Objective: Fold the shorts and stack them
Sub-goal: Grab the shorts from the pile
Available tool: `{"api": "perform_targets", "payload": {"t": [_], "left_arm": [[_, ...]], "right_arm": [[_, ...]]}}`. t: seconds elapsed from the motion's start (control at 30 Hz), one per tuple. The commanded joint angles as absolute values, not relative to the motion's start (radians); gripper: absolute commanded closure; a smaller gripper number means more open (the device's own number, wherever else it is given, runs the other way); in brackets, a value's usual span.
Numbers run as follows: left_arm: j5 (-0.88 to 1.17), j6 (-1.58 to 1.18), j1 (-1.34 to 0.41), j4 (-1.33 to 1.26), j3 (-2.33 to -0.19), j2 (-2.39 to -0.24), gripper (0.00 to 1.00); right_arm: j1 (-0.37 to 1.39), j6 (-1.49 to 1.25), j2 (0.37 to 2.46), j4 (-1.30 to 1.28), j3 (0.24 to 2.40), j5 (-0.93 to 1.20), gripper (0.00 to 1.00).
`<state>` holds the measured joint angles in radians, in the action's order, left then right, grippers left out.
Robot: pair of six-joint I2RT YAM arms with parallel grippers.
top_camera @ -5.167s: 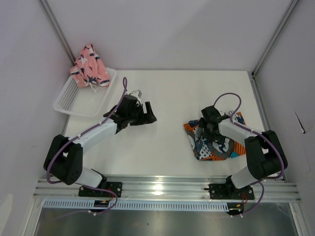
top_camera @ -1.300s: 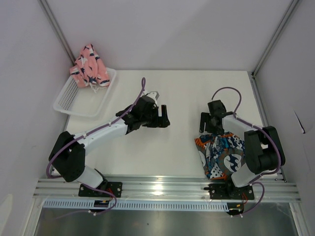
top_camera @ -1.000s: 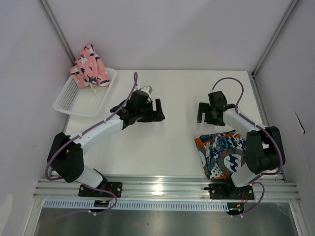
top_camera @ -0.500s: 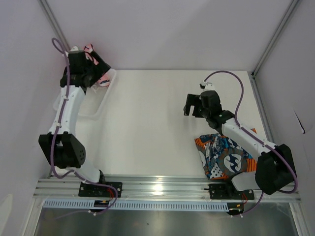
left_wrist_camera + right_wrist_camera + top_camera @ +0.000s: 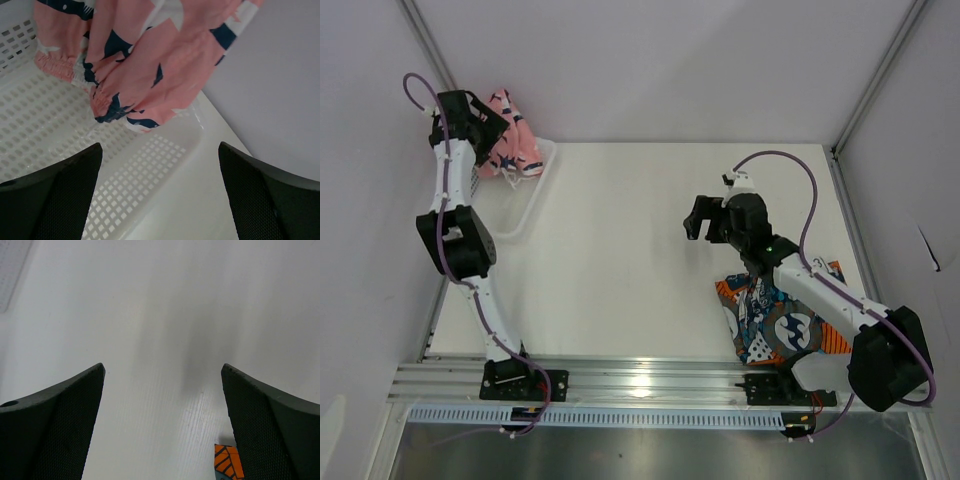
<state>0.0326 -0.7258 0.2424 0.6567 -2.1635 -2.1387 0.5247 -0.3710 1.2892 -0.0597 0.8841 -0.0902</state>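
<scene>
The near hanging edge of the pink shorts (image 5: 510, 145) sticks out toward the fingers of my open left gripper, so that gripper should next go down toward the basket (image 5: 525, 200) onto that edge.
The pink shorts (image 5: 510, 145) with navy-and-white shapes lie bunched in the white mesh basket (image 5: 525, 200) at the far left; in the left wrist view they (image 5: 145, 55) hang over the basket floor (image 5: 50, 130). My left gripper (image 5: 480, 125) is open, right beside and above them, holding nothing. The printed blue, orange and white shorts (image 5: 775, 320) lie folded at the near right; a corner (image 5: 227, 462) shows in the right wrist view. My right gripper (image 5: 705, 215) is open and empty over bare table, left of and beyond the printed shorts.
The white table (image 5: 630, 250) runs between the two arms. Grey walls close in the back and sides, with the basket against the left wall. A metal rail (image 5: 650, 380) runs along the near edge.
My left arm has swung from the table's middle out to the basket and now reaches over the pink shorts. My right gripper let go of the printed shorts and moved left.
</scene>
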Motion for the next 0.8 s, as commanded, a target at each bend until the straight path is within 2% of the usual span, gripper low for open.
{"api": "perform_targets", "payload": {"t": [0.0, 0.37, 0.53, 0.6, 0.7, 0.73, 0.77], "left_arm": [[0.023, -0.719, 0.256, 0.648, -2.226, -2.19, 0.01], [0.029, -0.753, 0.273, 0.526, -2.23, -2.367, 0.08], [0.051, -0.784, 0.275, 0.485, -2.241, -2.428, 0.22], [0.077, -0.793, 0.275, 0.462, -2.243, -2.448, 0.52], [0.078, -0.804, 0.273, 0.439, -2.226, -2.431, 0.85], [0.077, -0.801, 0.273, 0.425, -2.205, -2.416, 0.9], [0.072, -0.798, 0.275, 0.404, -2.191, -2.378, 1.0]], "right_arm": [[0.528, -0.385, 1.259, 0.026, 0.867, -0.071, 0.01], [0.526, -0.387, 1.282, 0.044, 0.865, -0.063, 0.01], [0.525, -0.388, 1.282, 0.043, 0.865, -0.064, 0.01], [0.525, -0.388, 1.285, 0.044, 0.864, -0.064, 0.0], [0.523, -0.387, 1.29, 0.044, 0.865, -0.064, 0.01], [0.523, -0.387, 1.293, 0.043, 0.865, -0.064, 0.01], [0.523, -0.387, 1.298, 0.041, 0.865, -0.063, 0.01]]}}
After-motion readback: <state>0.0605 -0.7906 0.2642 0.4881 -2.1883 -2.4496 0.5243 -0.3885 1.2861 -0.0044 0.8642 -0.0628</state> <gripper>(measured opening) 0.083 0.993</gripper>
